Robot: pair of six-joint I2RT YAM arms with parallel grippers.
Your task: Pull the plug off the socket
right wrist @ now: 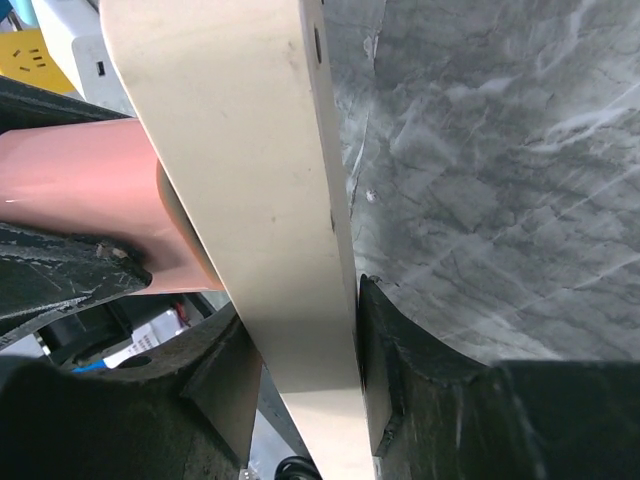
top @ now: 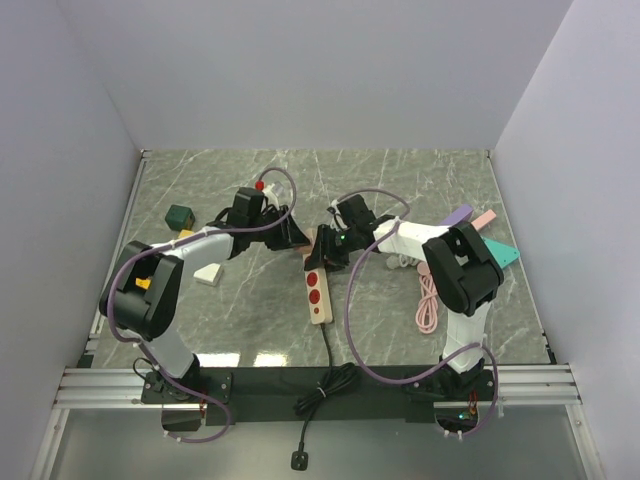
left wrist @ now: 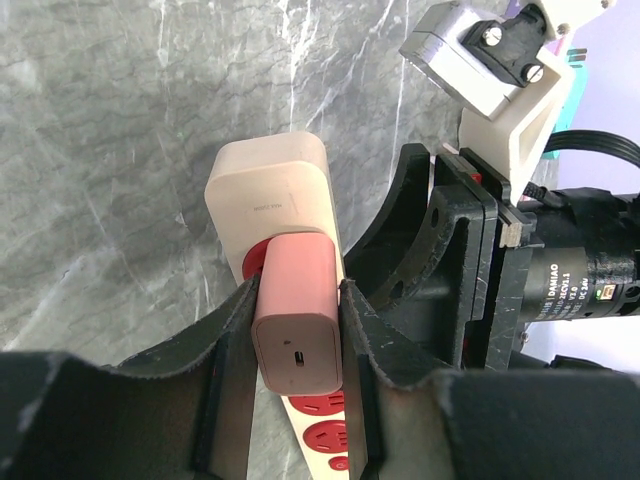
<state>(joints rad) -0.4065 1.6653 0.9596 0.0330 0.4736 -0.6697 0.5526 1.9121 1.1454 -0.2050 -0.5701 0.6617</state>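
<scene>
The left gripper pulls the plug off the clamped power strip next. Then it lowers to release the plug beside the green block, which lies to its left in the top view.
A beige power strip with red sockets lies at the table's middle. A pink plug sits in its far-end socket, its base against the strip. My left gripper is shut on the plug, one finger on each side. My right gripper is shut on the strip, clamping its socket face and its back. The plug shows at the left of the right wrist view. In the top view both grippers, left and right, meet at the strip's far end.
The strip's black cord runs off the near edge. A green block and a white block lie at left. A coiled pink cable and purple and teal blocks lie at right.
</scene>
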